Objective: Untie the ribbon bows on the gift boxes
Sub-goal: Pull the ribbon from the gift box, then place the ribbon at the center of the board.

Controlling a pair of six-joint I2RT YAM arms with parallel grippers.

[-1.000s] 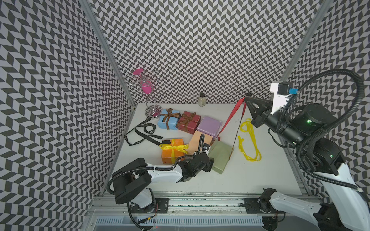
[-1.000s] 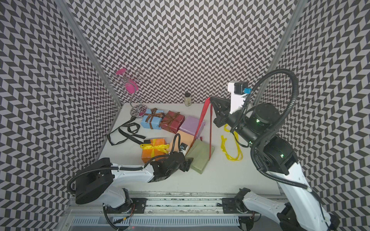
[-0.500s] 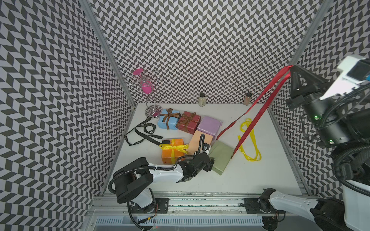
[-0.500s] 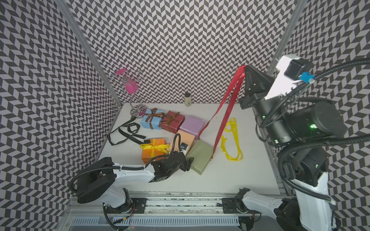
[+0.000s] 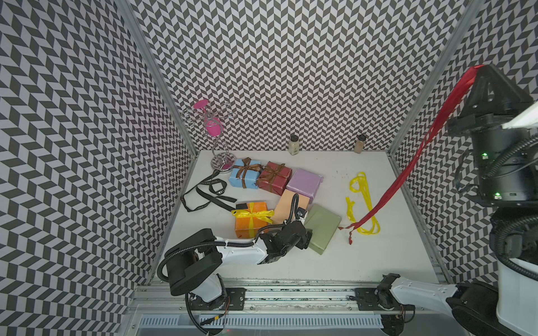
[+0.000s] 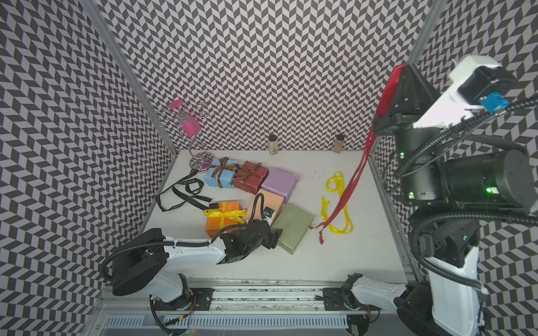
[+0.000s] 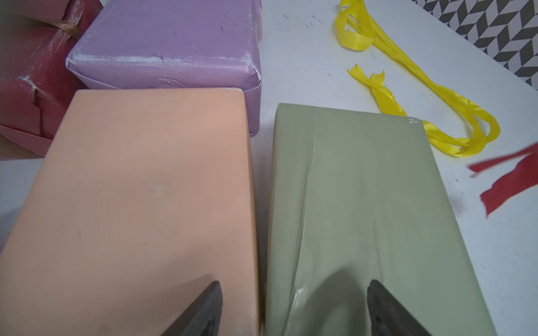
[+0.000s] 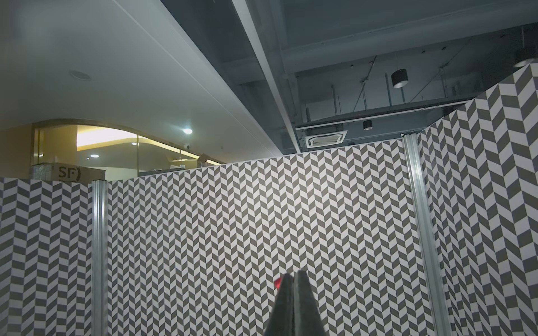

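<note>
I will next lower the red ribbon [image 5: 407, 171] with my right gripper toward the far end of the loose yellow ribbon [image 5: 361, 175] and let it go there, because the red ribbon hangs clear of every box.
My right gripper [image 5: 477, 67] [image 8: 294, 275] is high at the right wall, shut on the red ribbon [image 5: 407, 171] [image 6: 349, 186], whose loose ends trail onto the table beside the olive green box [image 5: 323, 227]. My left gripper [image 7: 294, 288] [image 5: 304, 241] is open, one finger over the peach box [image 7: 151, 186], the other over the olive green box [image 7: 364, 189]. Brown bows stay tied on the light blue box [image 5: 244, 177] and the dark red box [image 5: 273, 178]. A yellow bow [image 5: 252, 214] tops the orange box [image 5: 250, 224]. The lilac box [image 5: 304, 184] is bare.
A loose black ribbon [image 5: 208, 195] lies at the left, a loose yellow ribbon [image 5: 362, 200] at the right. Two spice jars [image 5: 294, 145] [image 5: 359, 144] stand at the back wall. A wire stand with pink pieces [image 5: 214, 136] fills the back left corner.
My right gripper has risen and swung right with the red ribbon, drawing it off the olive green box so its ends drag on the table. The left arm has not moved.
</note>
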